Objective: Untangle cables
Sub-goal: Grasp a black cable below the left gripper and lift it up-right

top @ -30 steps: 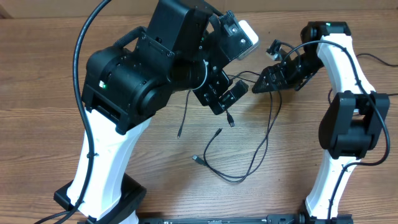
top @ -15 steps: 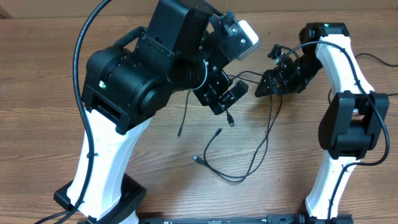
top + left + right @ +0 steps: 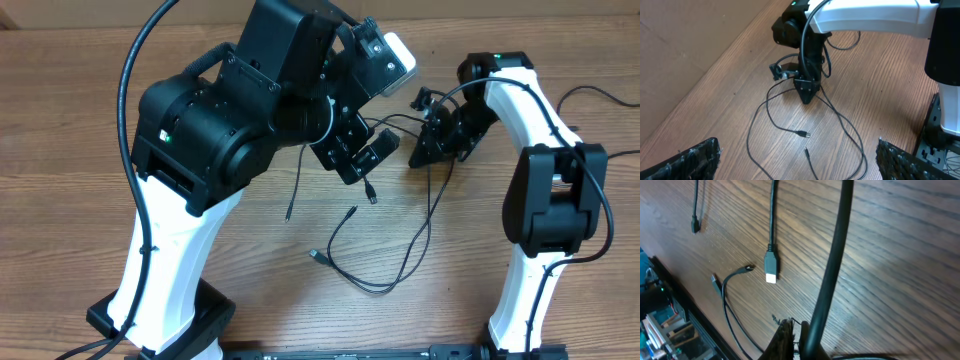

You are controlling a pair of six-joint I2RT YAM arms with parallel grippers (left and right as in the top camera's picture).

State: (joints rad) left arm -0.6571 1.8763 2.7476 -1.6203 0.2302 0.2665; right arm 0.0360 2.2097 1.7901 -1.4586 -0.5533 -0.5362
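Observation:
The robot's right gripper will lift and carry the cable to the right in the overhead view. It will release the cable over the other looped cable that already lies on that side of the table.
Several thin black cables lie looped on the wooden table, with loose plug ends near the middle. My right gripper points down at the upper end of the tangle. In the right wrist view its jaws are shut, and one cable rises from them past the camera. A silver-tipped plug lies beyond. My left gripper hovers left of it. It is wide open, its fingers spread either side of the cable ends below.
The bulky black and white left arm hides much of the table's left half. The right arm's white links stand at the right, with thin black cables on the table running off the right edge. Both arm bases sit at the front edge.
My right gripper has moved left and down onto the cables and gone from open to shut. The left arm and its open gripper have stayed still.

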